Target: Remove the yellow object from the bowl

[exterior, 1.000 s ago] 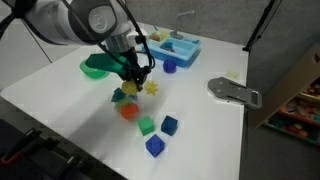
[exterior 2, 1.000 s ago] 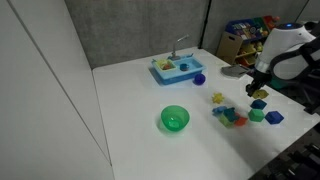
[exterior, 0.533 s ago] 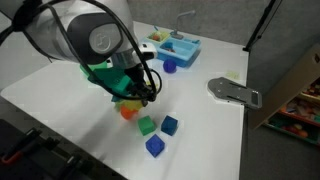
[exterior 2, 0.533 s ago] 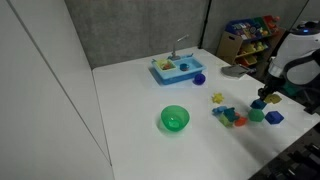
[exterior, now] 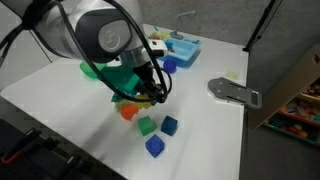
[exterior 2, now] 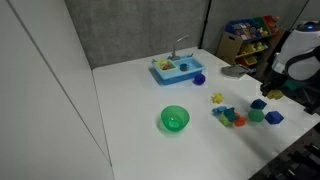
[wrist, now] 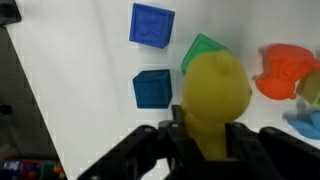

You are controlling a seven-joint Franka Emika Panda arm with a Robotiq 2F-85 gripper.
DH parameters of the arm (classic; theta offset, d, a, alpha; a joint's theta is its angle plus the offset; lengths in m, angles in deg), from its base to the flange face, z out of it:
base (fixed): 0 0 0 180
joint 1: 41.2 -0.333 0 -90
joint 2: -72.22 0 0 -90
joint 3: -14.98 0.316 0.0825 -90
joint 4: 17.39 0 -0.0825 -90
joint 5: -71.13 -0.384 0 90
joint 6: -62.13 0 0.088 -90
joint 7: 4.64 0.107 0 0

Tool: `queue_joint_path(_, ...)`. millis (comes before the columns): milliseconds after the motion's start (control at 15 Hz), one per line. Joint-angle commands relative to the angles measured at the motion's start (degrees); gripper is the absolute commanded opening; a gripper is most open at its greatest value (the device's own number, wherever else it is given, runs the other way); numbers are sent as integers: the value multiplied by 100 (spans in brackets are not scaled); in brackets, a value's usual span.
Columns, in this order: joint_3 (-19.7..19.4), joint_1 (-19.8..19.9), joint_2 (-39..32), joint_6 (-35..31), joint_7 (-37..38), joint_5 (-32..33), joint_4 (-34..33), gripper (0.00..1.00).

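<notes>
The yellow object in my gripper will next move past the dark blue block toward the yellow star, and it will travel over the empty white table.
In the wrist view my gripper (wrist: 205,135) is shut on the yellow object (wrist: 215,95), a lumpy yellow piece that rises from between the black fingers. It hangs above the white table over the loose blocks. The green bowl (exterior 2: 174,120) stands apart from it and looks empty in an exterior view; in another exterior view the bowl (exterior: 92,70) is partly hidden behind the arm. The gripper (exterior: 155,92) is to the side of the bowl, well above the green and blue blocks. The gripper also shows in an exterior view (exterior 2: 262,97).
Below the gripper lie two blue blocks (wrist: 152,25) (wrist: 153,88), a green block (wrist: 203,52) and an orange-red piece (wrist: 285,70). A light blue toy sink (exterior: 175,45), a purple ball (exterior: 169,66) and a grey flat device (exterior: 232,90) stand further off. A yellow star (exterior 2: 217,98) lies near the blocks.
The arm has moved away from the bowl toward the group of blocks, carrying the yellow object. The bowl and blocks have stayed in place.
</notes>
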State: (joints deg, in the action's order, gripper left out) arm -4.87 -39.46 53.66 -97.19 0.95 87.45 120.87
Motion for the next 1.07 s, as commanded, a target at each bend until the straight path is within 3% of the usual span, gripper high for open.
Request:
queue_joint_path(0, 34, 66, -192, 13, 184, 42, -386, 11)
queue_joint_path(333, 89, 78, -624, 41, 205, -53, -717, 14)
queue_joint_path(467, 105, 38, -690, 109, 193, -59, -767, 57)
queue_joint_path(600, 165, 11, -642, 150, 154, -86, -755, 61)
queue_joint_path(933, 459, -112, -102, 363, 105, -203, -553, 98)
queue_joint_path(1000, 605, -94, 48, 444, 52, -312, -514, 100)
